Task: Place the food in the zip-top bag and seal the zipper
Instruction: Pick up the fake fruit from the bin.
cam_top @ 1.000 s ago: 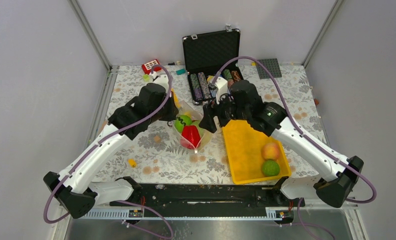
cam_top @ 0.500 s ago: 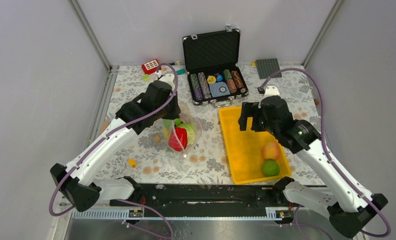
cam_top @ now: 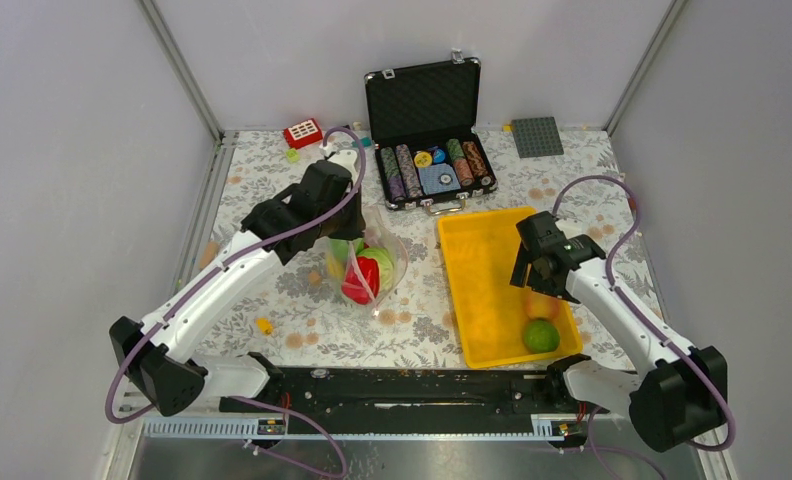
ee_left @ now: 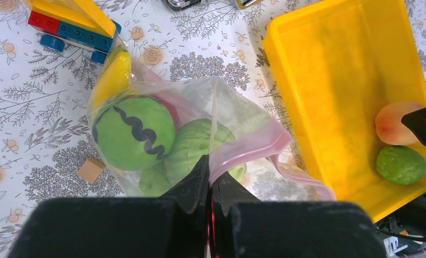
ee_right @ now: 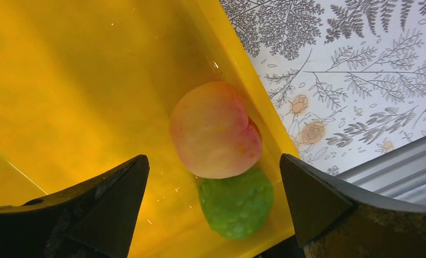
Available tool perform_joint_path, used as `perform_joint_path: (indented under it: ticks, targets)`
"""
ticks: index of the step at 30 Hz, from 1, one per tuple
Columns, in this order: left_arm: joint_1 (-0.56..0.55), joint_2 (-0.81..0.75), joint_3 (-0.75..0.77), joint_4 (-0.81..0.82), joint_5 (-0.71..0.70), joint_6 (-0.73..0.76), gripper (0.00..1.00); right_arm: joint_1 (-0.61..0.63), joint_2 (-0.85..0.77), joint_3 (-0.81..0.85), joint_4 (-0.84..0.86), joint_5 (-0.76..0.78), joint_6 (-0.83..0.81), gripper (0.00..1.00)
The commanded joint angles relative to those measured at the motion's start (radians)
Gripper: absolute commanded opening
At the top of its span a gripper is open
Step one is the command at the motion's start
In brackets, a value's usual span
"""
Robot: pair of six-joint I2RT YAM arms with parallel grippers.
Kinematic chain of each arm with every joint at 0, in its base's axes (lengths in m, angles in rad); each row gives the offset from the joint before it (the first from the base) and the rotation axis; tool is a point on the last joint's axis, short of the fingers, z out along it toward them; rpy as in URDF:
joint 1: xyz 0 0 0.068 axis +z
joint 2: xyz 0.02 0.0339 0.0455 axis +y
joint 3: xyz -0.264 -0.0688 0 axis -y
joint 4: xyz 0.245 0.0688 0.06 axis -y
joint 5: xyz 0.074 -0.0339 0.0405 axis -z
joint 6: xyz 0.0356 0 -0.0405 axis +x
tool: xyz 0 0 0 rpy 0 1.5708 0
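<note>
Next, my right gripper moves down onto the orange-pink peach (cam_top: 542,306) (ee_right: 215,130), one finger along either side of the peach. The bumpy green fruit crowds the peach's near side.
The clear zip-top bag (cam_top: 370,262) lies left of the yellow tray (cam_top: 477,270); it holds green round fruits (ee_left: 134,131), a red one (cam_top: 360,281) and a banana (ee_left: 112,78). My left gripper (ee_left: 209,173) is shut on the bag's pinkish zipper strip (ee_left: 254,146) and holds the mouth up. A peach (ee_right: 215,129) and a bumpy green fruit (ee_right: 235,202) lie in the tray's near right corner. My right gripper (ee_right: 213,177) is open and empty just above them, its fingers (ee_right: 114,193) wide on either side. It also shows in the top view (cam_top: 544,268).
An open black case of poker chips (cam_top: 430,172) stands behind the tray. Toy bricks (ee_left: 71,27) lie beside the bag, more (cam_top: 302,133) at the back left, and a grey baseplate (cam_top: 537,136) at the back right. A small block (ee_left: 90,169) lies near the bag.
My right gripper moved away from the bag and swung right and nearer, over the tray to the peach and green fruit. The left gripper kept the bag, which shifted slightly left.
</note>
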Motion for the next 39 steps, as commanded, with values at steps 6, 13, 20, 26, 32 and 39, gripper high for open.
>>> perform_joint_path:
  ticks: [6, 13, 20, 26, 32, 39]
  targets:
    - [0.005, -0.011, 0.029, 0.036, 0.008, 0.019, 0.01, -0.034, 0.053, -0.077, 0.11, 0.086, 0.115, 1.0]
    - [0.006, -0.02, 0.025, 0.035, 0.009, 0.02, 0.01, -0.054, 0.104, -0.092, 0.178, 0.046, 0.124, 1.0]
    - [0.005, -0.011, 0.028, 0.035, 0.013, 0.02, 0.01, -0.055, 0.145, -0.122, 0.225, 0.02, 0.136, 1.0]
    - [0.005, -0.008, 0.028, 0.035, 0.013, 0.018, 0.01, -0.06, 0.184, -0.124, 0.24, 0.035, 0.137, 0.92]
    - [0.005, -0.009, 0.031, 0.035, 0.016, 0.017, 0.01, -0.06, 0.163, -0.129, 0.248, 0.01, 0.101, 0.7]
    - [0.005, -0.006, 0.032, 0.036, 0.021, 0.014, 0.01, -0.06, 0.078, -0.134, 0.267, -0.051, 0.03, 0.45]
